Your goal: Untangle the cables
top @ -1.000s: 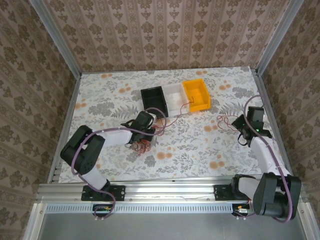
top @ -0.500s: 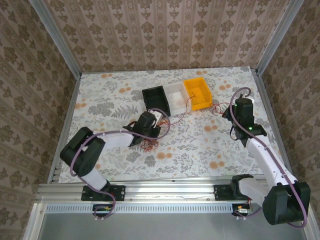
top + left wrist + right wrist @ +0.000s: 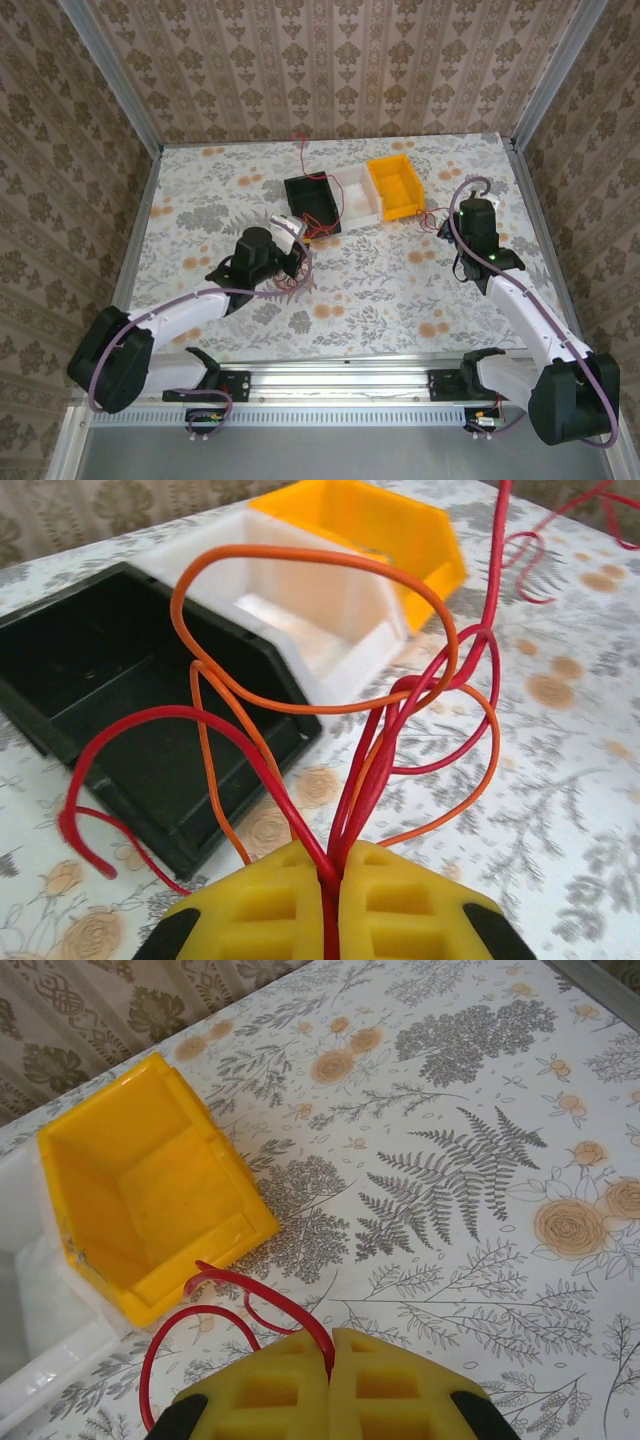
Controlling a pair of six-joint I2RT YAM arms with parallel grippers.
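Next, my left gripper first moves back from the black bin [image 3: 300,186], because loops hang over it, then lowers and releases the bundle on the open flowered table.
The cables [image 3: 297,280] are thin red and orange wires in a loose tangle left of centre on the table. My left gripper [image 3: 290,238] is shut on a bundle of them, and in the left wrist view the loops [image 3: 420,683] fan up from between its yellow fingers [image 3: 335,865]. One strand rises over the black bin [image 3: 300,186]. My right gripper [image 3: 456,224] hovers to the right of the yellow bin [image 3: 407,190]. It is shut on a single red wire [image 3: 266,1291], which curls out from its fingers [image 3: 330,1340] toward that bin [image 3: 140,1190].
Black, white [image 3: 356,192] and yellow bins stand in a row at the far middle of the floral table. The left wrist view has the black bin [image 3: 130,700] and the white bin [image 3: 290,600] just ahead. Patterned walls and metal rails enclose the table.
The left arm has moved up, lifting the tangle, and a strand now stands over the black bin. The right gripper moved up and left toward the yellow bin.
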